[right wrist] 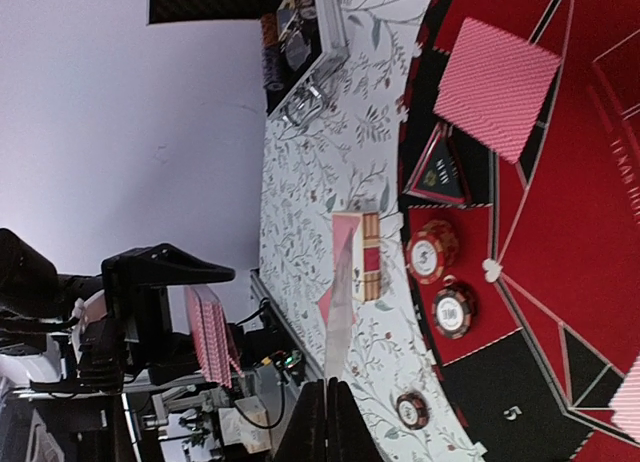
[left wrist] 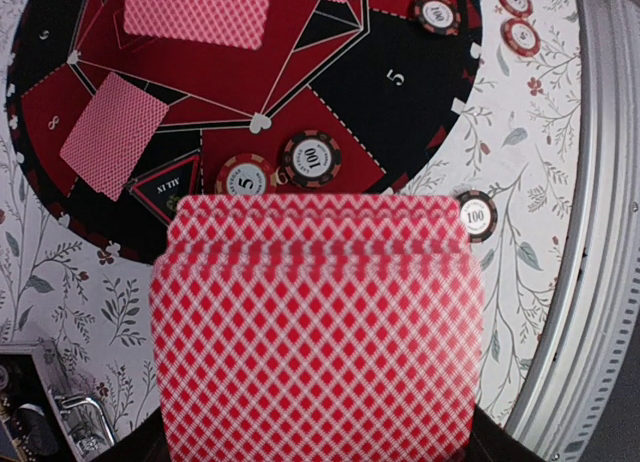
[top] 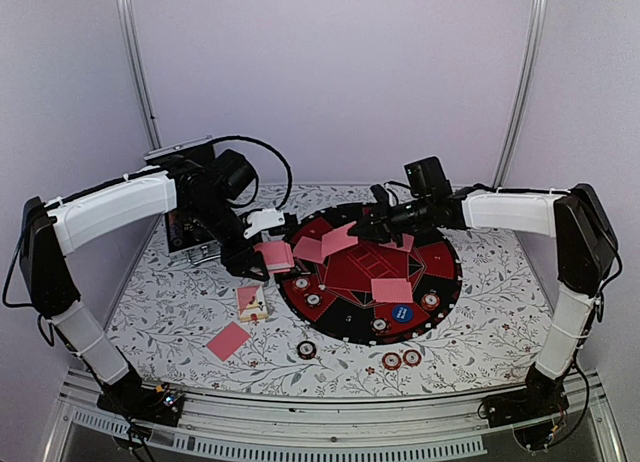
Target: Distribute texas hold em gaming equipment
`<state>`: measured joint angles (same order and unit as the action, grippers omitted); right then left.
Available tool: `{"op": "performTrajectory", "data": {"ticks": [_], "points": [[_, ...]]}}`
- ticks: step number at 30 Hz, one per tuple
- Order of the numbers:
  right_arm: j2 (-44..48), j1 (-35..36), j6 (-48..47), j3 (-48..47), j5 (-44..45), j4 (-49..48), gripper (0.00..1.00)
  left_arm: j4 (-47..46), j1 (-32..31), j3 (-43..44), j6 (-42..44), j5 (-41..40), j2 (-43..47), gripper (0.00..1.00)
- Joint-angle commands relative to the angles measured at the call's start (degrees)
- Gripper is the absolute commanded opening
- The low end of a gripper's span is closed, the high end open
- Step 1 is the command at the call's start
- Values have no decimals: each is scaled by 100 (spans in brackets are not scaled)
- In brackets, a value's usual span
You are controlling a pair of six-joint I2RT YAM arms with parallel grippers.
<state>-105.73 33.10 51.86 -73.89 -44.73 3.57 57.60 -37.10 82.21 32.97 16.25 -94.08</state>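
My right gripper turns toward the mat next and lowers onto the mat's printed middle boxes to release the card, as those boxes lie bare below the gripper.
My left gripper (top: 262, 263) is shut on a deck of pink-backed playing cards (left wrist: 315, 322) at the left edge of the round red-and-black poker mat (top: 446, 272); the deck hides its fingers in the left wrist view. My right gripper (right wrist: 327, 418) is shut on a single card (right wrist: 341, 300), seen edge-on, held above the mat's far middle (top: 340, 239). More cards lie on the mat (top: 391, 289) (left wrist: 113, 134) and one on the table (top: 228, 340). Poker chips sit on the mat (left wrist: 309, 159) (left wrist: 247, 177) and on the table (top: 306, 349) (top: 400, 359). A blue button disc (top: 403, 312) lies on the mat's near side.
A black silver-edged case (top: 188, 227) stands open at the back left, behind the left arm. A small card box (top: 252, 302) lies on the floral tablecloth just left of the mat. The metal rail (top: 330, 422) runs along the table's near edge.
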Motion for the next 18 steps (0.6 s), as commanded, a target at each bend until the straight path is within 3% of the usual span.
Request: {"op": "performTrajectory", "data": {"ticks": [1, 5, 10, 18], "points": [[238, -184, -1225, -878, 1351, 1901, 3, -144, 19, -6, 53, 90, 127, 0], [-129, -181, -2132, -1964, 2701, 3201, 0, -144, 32, -51, 66, 64, 149, 0], [-758, -55, -2739, -3002, 4645, 4001, 0, -159, 67, -124, 60, 57, 172, 0], [-2298, 955, -3779, -4999, 8199, 5075, 0, -154, 106, -109, 48, 101, 171, 0]]}}
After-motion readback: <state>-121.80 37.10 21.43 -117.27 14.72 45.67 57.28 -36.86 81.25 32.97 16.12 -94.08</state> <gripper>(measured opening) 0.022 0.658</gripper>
